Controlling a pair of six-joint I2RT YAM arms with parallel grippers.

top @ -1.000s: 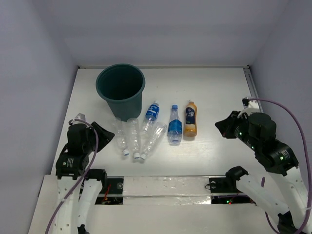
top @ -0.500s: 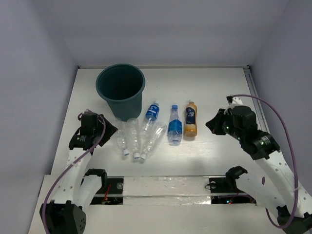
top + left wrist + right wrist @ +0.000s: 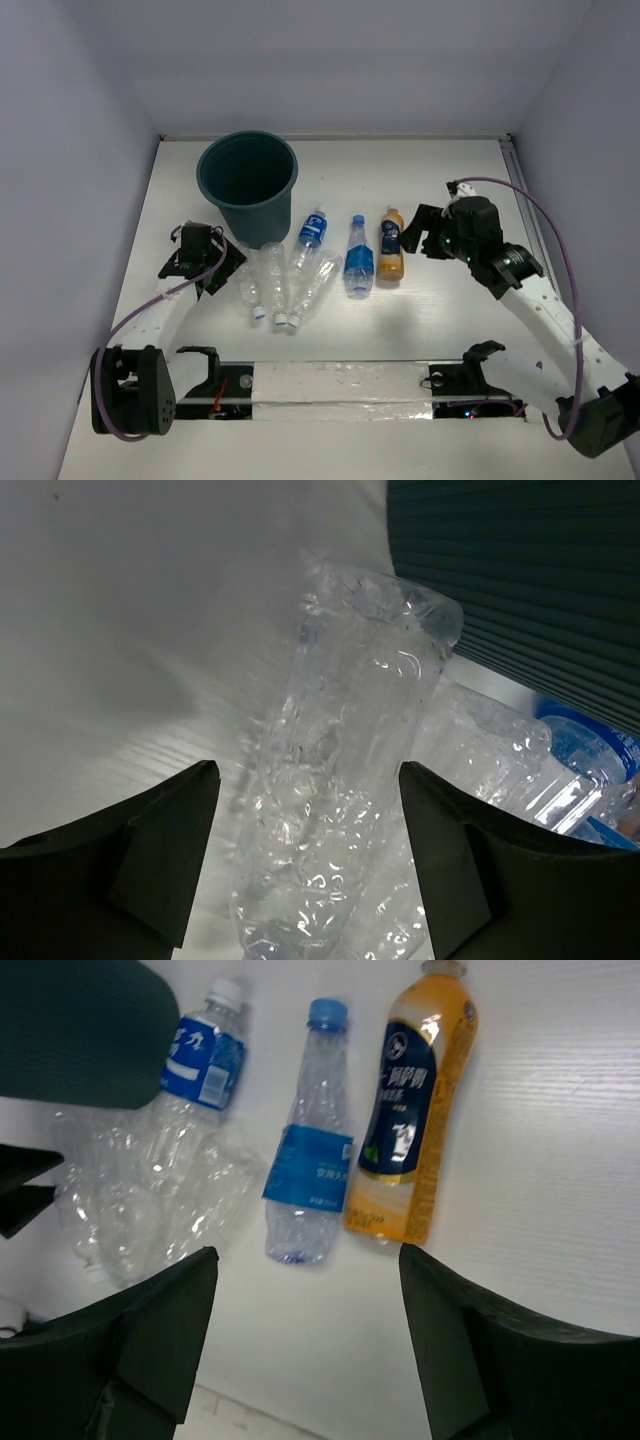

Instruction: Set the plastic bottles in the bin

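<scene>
My left gripper lowers slightly over the body of the clear bottle at the row's end next and closes, as it lies below, between the gripper's open fingers.
Six plastic bottles lie in a row in front of the dark green bin (image 3: 248, 150). Three are clear (image 3: 272, 285), two carry blue labels (image 3: 358, 260) and one is orange (image 3: 391, 245). My left gripper (image 3: 228, 265) is open, low at the leftmost clear bottle (image 3: 340, 780). That bottle lies between the jaws with a gap on each side. The bin wall (image 3: 520, 580) is just behind it. My right gripper (image 3: 415, 235) is open, hovering beside the orange bottle (image 3: 415, 1140). Nothing is between its fingers (image 3: 170, 1330).
White walls close the table on the left, back and right. A silver taped strip (image 3: 340, 380) runs along the near edge between the arm bases. A metal rail (image 3: 517, 170) lies at the far right edge.
Both arms have reached forward from the sides toward the bottle row. The left went to the leftmost clear bottle and the right to the orange one. Both grippers have opened.
</scene>
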